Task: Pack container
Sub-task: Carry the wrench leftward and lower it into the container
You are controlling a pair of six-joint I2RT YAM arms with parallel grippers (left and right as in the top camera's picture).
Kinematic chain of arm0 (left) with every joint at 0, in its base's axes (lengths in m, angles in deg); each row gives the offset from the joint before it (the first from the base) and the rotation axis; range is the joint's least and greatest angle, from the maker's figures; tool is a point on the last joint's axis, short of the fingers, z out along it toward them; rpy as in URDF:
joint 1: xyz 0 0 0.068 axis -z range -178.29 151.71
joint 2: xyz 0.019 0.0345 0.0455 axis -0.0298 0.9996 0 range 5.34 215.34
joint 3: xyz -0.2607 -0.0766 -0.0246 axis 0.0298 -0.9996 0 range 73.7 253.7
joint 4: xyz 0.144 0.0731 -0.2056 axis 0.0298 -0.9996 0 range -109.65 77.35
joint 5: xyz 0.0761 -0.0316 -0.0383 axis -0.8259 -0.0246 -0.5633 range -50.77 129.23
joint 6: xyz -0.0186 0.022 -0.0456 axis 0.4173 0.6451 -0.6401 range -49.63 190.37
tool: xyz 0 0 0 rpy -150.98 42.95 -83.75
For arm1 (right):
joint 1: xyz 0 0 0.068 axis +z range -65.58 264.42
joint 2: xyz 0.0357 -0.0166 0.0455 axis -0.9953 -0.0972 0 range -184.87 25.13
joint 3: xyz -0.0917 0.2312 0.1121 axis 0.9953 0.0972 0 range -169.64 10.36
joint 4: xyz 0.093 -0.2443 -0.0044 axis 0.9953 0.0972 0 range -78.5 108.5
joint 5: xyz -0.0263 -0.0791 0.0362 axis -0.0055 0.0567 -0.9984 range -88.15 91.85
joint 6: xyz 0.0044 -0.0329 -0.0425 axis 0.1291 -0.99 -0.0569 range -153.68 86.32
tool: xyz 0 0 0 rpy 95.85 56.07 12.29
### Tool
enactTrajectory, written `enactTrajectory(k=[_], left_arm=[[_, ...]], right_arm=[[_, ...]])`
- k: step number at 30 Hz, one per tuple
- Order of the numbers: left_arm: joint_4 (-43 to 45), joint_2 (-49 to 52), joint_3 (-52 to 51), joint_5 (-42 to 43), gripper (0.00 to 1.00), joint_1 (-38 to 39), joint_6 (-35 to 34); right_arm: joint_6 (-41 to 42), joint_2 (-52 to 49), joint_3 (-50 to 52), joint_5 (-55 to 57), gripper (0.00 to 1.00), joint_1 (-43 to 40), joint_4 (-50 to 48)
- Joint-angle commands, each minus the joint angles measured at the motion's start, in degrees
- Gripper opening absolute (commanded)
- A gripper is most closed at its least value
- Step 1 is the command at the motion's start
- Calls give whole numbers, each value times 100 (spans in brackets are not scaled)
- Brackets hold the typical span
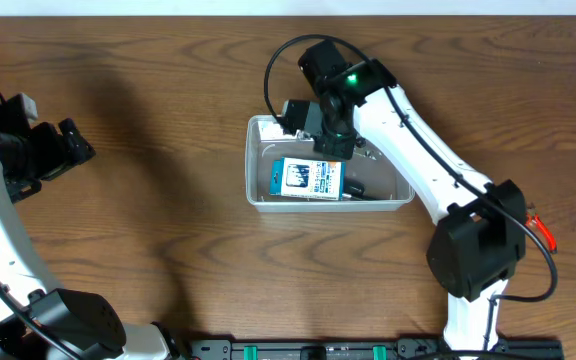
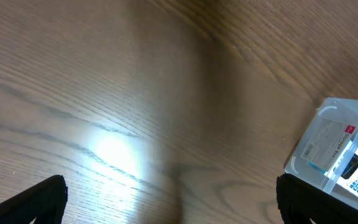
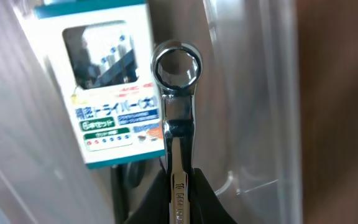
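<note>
The wrench is still above the container's bottom. My right gripper should next go down into the container and move back gently toward the blue and white box.
The clear container sits at the table's middle with a blue and white box lying flat in it. My right gripper hangs over the container's far side, shut on a chrome ring wrench. In the right wrist view the wrench's ring end points down into the container, beside the box, with the gripper clamping its shank. My left gripper is far to the left, over bare table, open and empty. The container's corner shows at the right edge of the left wrist view.
A small black item lies in the container next to the box. A red-handled tool rests on the table to the right of the right arm. The wooden table stretches between the left gripper and the container.
</note>
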Motion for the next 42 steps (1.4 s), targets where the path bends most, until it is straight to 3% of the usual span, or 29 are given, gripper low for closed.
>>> enactTrajectory(k=[1,14,31,42], left_arm=[[-15,4,11,55,98,-22,81],[-15,4,11,55,98,-22,81],[-15,4,11,55,98,-22,81],[-13,4,11,55,98,-22,81]], right_arm=[[-260,-42,-94,-358,3,98,122],[-839,-44,-55,-614,6,44,442],[-835,-490,46,-608,8,-48,284],[-833,-529,46,-614,24,-111,164]])
